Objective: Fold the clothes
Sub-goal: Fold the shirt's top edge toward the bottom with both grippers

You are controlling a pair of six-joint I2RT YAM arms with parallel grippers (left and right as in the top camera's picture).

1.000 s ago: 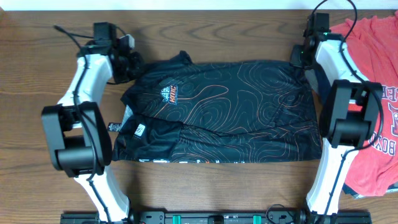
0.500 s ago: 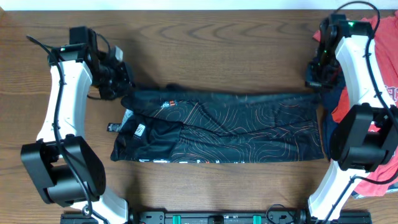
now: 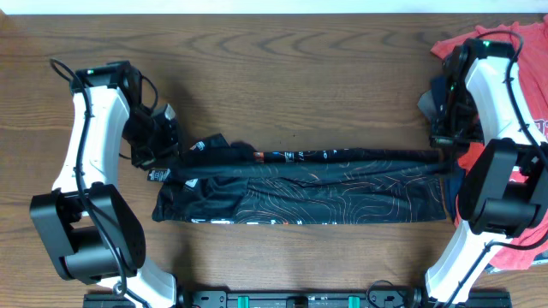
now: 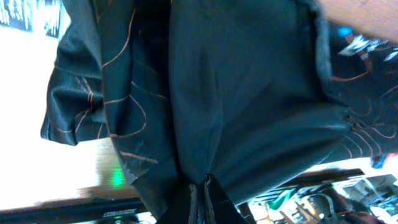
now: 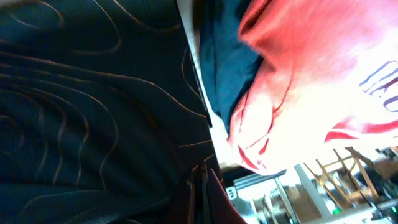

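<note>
I will move my left gripper back and down with the held corner to the jersey's near edge (image 3: 178,212) and let go of the corner there, because the lower layer is uncovered there.
The black jersey (image 3: 308,192) with orange contour lines lies as a long band across the table's middle. Its far edge is pulled toward the near side and stretched taut between both grippers. My left gripper (image 3: 164,145) is shut on the jersey's left far corner, and in the left wrist view the cloth (image 4: 236,93) hangs from the closed jaws (image 4: 200,196). My right gripper (image 3: 443,154) is shut on the right far corner. In the right wrist view the cloth (image 5: 93,106) fills the left side above the closed jaws (image 5: 200,186).
A red T-shirt (image 3: 514,111) with navy lettering lies at the right edge over a navy garment (image 3: 438,92), right beside my right arm. Both show in the right wrist view: the red T-shirt (image 5: 311,68) and the navy garment (image 5: 224,68). The arm bases stand along the near edge.
Both grippers have carried the jersey's far edge toward the near side. The spread cloth has narrowed to a band over the last second.
</note>
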